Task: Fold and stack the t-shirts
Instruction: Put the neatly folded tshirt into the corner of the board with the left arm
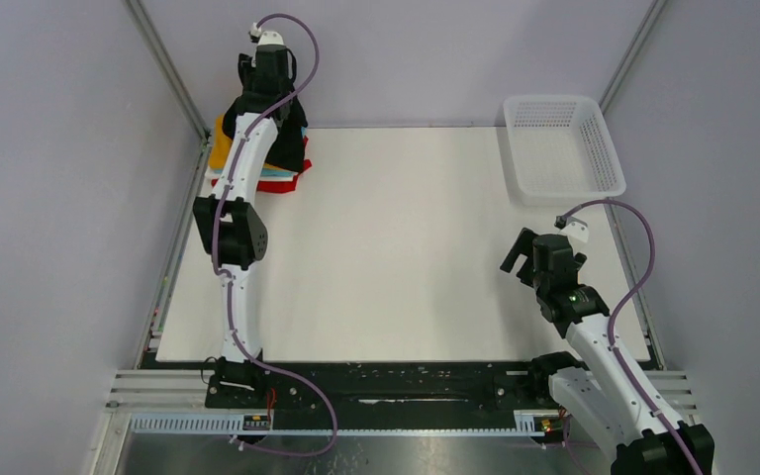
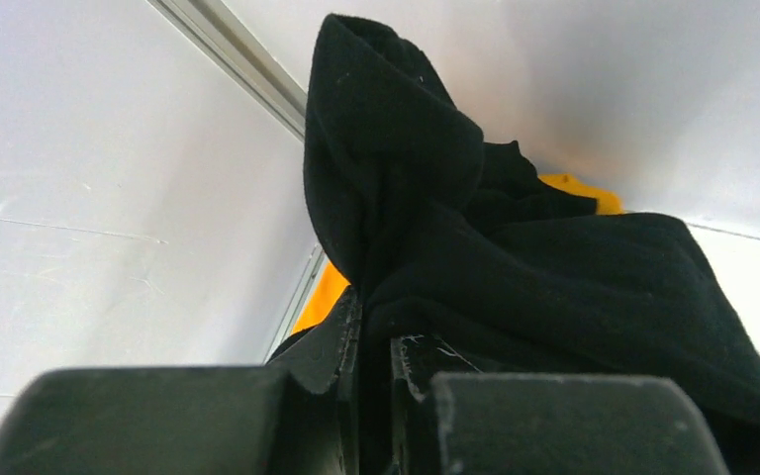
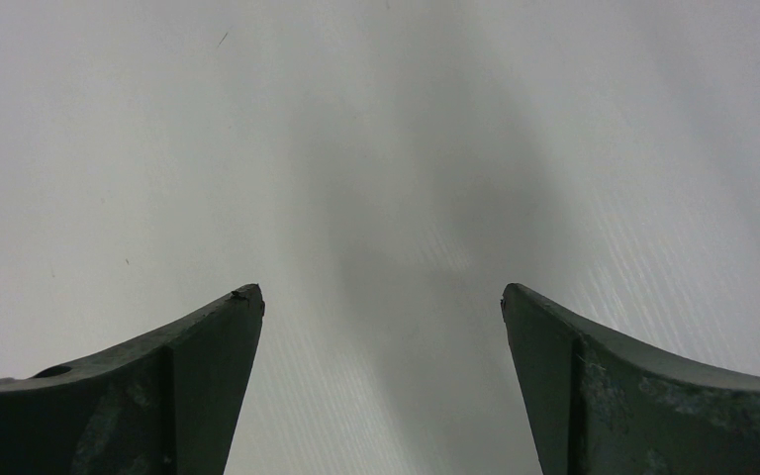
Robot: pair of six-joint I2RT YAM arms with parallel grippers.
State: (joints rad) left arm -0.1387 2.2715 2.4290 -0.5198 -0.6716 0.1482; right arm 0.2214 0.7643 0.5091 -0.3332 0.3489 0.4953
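Next, my left gripper needs to move across, releasing the black t-shirt point(image 1: 295, 121) over the stack's uncovered orange edge point(image 1: 220, 146), since that edge lies to its left in the top view.
The black t-shirt point(image 2: 515, 267) is bunched up in my left gripper point(image 2: 374, 341), whose jaws are pinched shut on its cloth. In the top view the left gripper point(image 1: 269, 99) holds the black t-shirt point(image 1: 295, 121) over the folded stack at the table's far left corner, where the orange t-shirt point(image 1: 222, 139), a teal edge point(image 1: 279, 174) and the red t-shirt point(image 1: 292, 183) show. Orange cloth point(image 2: 322, 292) also shows below the black one in the left wrist view. My right gripper point(image 1: 518, 259) is open and empty point(image 3: 381, 302) above bare table at the right.
A white plastic mesh basket point(image 1: 560, 146) stands at the table's far right corner. The white table point(image 1: 396, 247) is walled by grey panels; a metal frame post point(image 2: 247, 69) runs close behind the stack. The right arm's cable point(image 1: 643, 247) loops by the right edge.
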